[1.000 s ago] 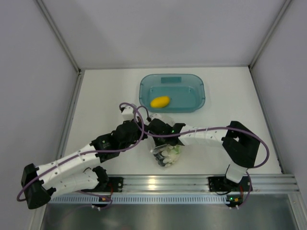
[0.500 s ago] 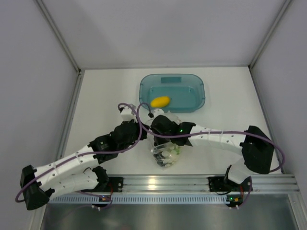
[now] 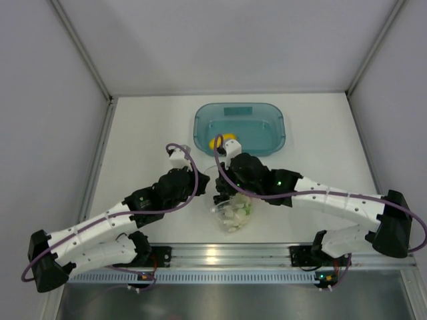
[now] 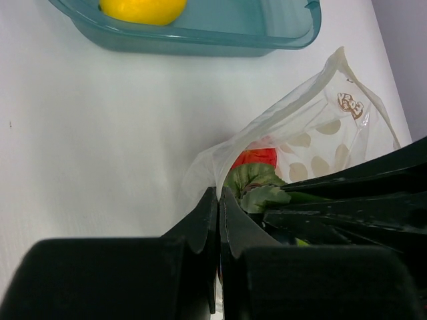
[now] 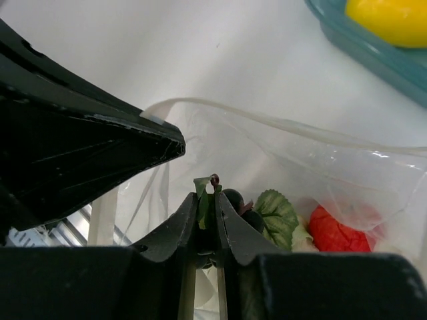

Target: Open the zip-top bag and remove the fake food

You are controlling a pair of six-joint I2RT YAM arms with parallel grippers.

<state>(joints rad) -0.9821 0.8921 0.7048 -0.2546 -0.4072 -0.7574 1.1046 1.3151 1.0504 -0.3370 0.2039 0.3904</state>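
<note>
I will move my right gripper up, outward, then down to let go of the grapes on the tray's bare bottom, which is outward of the gripper, beside the yellow fruit (image 4: 143,8).
The clear zip-top bag (image 3: 233,217) lies open near the front edge. My left gripper (image 4: 218,195) is shut on the bag's left rim and holds it up. My right gripper (image 5: 213,193) is inside the bag's mouth, shut on the green leaf and stem of the dark purple grape bunch (image 5: 235,199). A red apple (image 5: 337,230) and a white cauliflower with green leaves (image 4: 257,190) sit in the bag. The yellow fruit (image 4: 143,8) lies in the teal tray (image 3: 270,130). In the top view both grippers, left (image 3: 205,189) and right (image 3: 223,197), meet over the bag.
The teal tray stands just behind the bag, toward the back of the table. Grey walls close the table on the left, back and right. A metal rail (image 3: 267,253) runs along the front edge. My right wrist partly hides the yellow fruit in the top view.
My right arm has stretched out, its elbow swinging right, and its wrist has moved up. My left gripper has kept hold of the bag rim.
</note>
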